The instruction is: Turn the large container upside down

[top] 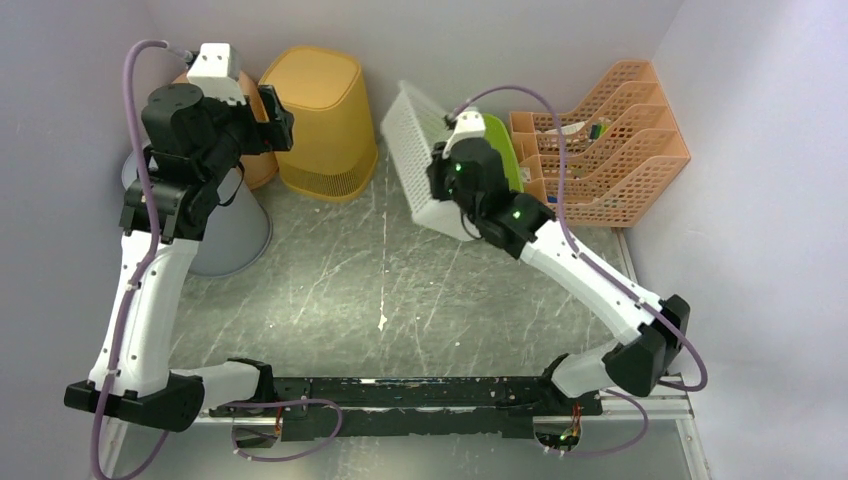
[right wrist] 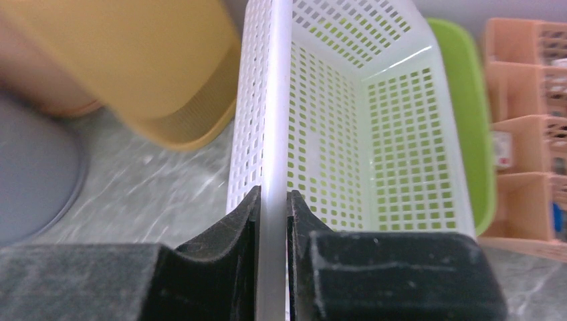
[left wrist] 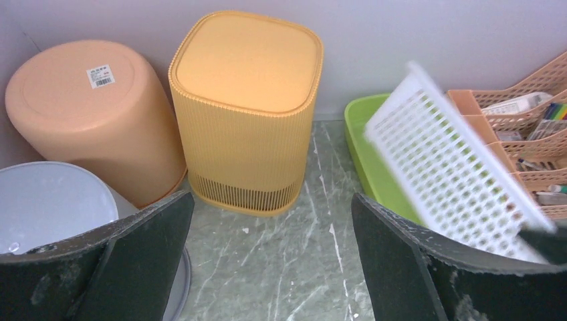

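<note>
Next, my right gripper swings back, then turns and lowers the basket [top: 412, 150] open side down onto the empty table.
The large container is a white perforated basket [top: 412, 150]. It is tilted up on its side at the back middle of the table and leans over a green tray [top: 506, 152]. My right gripper [top: 446, 192] is shut on the basket's rim, and in the right wrist view [right wrist: 274, 207] the rim runs between the two fingers, with the basket's inside [right wrist: 348, 134] beyond. My left gripper [top: 276, 120] is open and empty, high at the back left. In the left wrist view [left wrist: 273, 254] it sits above bare table, with the basket [left wrist: 448, 180] to its right.
An upside-down yellow bin [top: 320, 120] stands at the back. An upside-down peach bin [top: 258, 165] and a grey bin [top: 235, 230] are on the left. An orange file rack [top: 600, 140] is at the back right. Walls close in on three sides.
</note>
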